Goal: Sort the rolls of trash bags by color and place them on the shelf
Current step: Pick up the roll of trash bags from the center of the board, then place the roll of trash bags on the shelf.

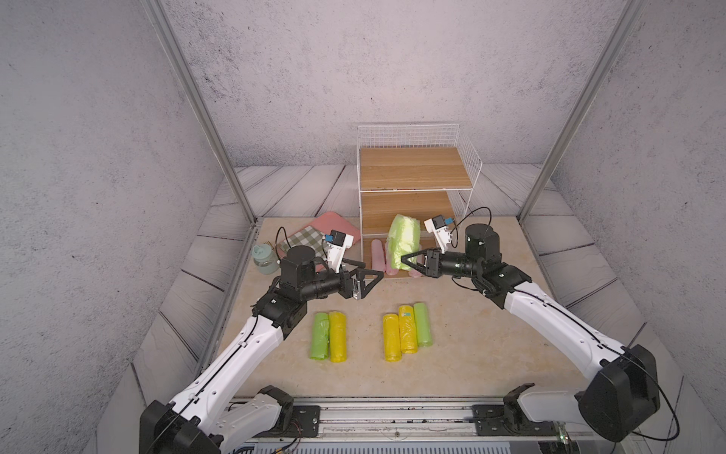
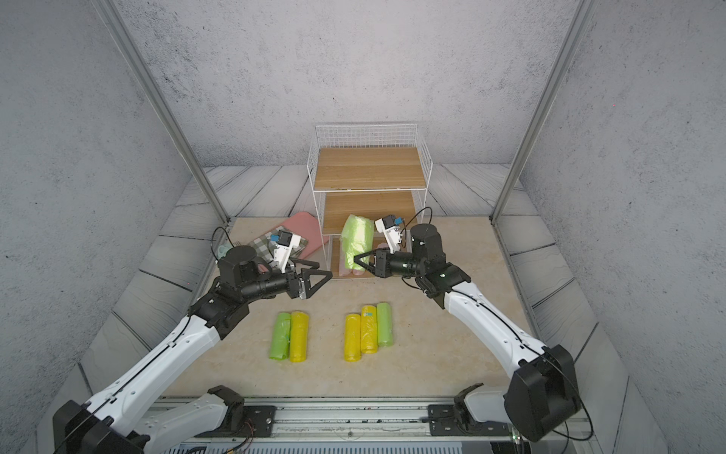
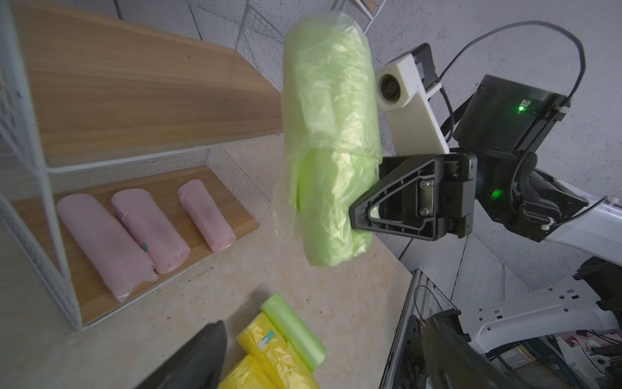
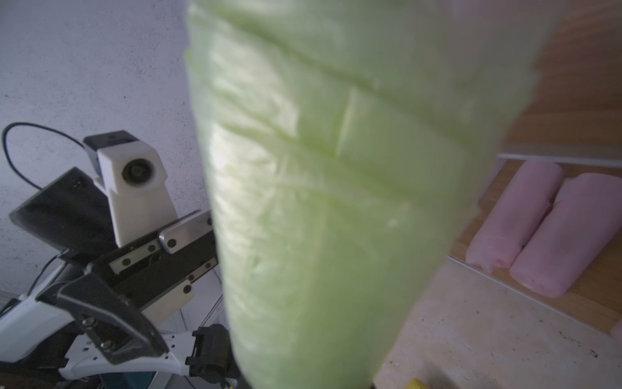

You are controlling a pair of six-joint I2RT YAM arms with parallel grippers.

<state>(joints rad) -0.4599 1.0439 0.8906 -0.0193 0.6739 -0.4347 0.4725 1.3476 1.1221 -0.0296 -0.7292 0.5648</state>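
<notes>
My right gripper moves outward over the middle board's end [image 1: 373, 213] by the pink tray next and releases the light green roll, since pink rolls already take the bottom board.
My right gripper [image 1: 406, 264] [image 2: 358, 264] is shut on a light green roll [image 1: 404, 241] [image 3: 331, 144], gripping its lower half and holding it upright in the air before the shelf [image 1: 414, 169]. That roll fills the right wrist view [image 4: 336, 202]. My left gripper [image 1: 373, 268] [image 3: 323, 353] stands open and empty just left of the roll. Three pink rolls [image 3: 104, 242] [image 3: 151, 229] [image 3: 205, 215] lie on the bottom board. On the table lie a green [image 1: 320, 336] and a yellow roll [image 1: 338, 336], then two yellow [image 1: 391, 337] [image 1: 407, 329] and one green [image 1: 422, 324].
A pink tray [image 1: 332, 222] with a green-white checkered cloth [image 1: 302, 238] lies left of the shelf, and a pale green cup [image 1: 265, 259] stands at the table's left edge. Metal frame posts rise at the back corners. The shelf's two upper boards are bare.
</notes>
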